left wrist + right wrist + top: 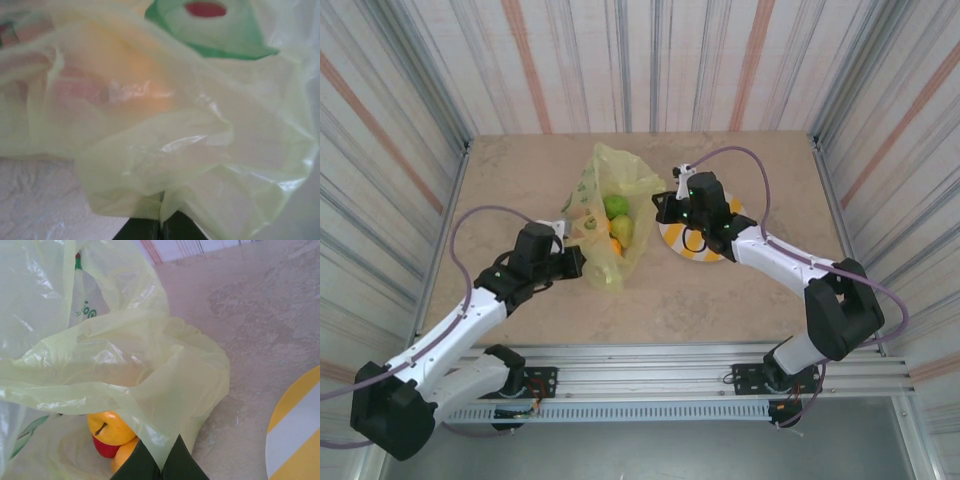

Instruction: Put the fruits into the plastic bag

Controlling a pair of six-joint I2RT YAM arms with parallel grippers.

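Observation:
The left gripper will next pull the bag's edge it holds up and outward, away from the right gripper, to make the bag's narrow opening wider, and will then release it.
The yellow-green plastic bag [603, 190] lies at the table's middle with its mouth open toward the camera. Inside it I see a green fruit [615, 206], a yellow-green one [621, 230] and an orange one [615, 246]. My left gripper [582, 262] is shut on the bag's near-left edge; in the left wrist view its fingertips [150, 231] pinch the plastic bag [200, 150], and an orange fruit [135, 75] shows through the film. My right gripper [663, 208] is shut on the bag's right edge [165, 440]. Beside it lie a yellow apple [107, 427], a red fruit [102, 447] and an orange fruit [122, 458].
The yellow-and-white striped plate [710, 250] sits right of the bag, partly under my right arm, with its rim [295, 435] at the lower right in the right wrist view. Striped walls enclose the tan table [750, 290] on three sides.

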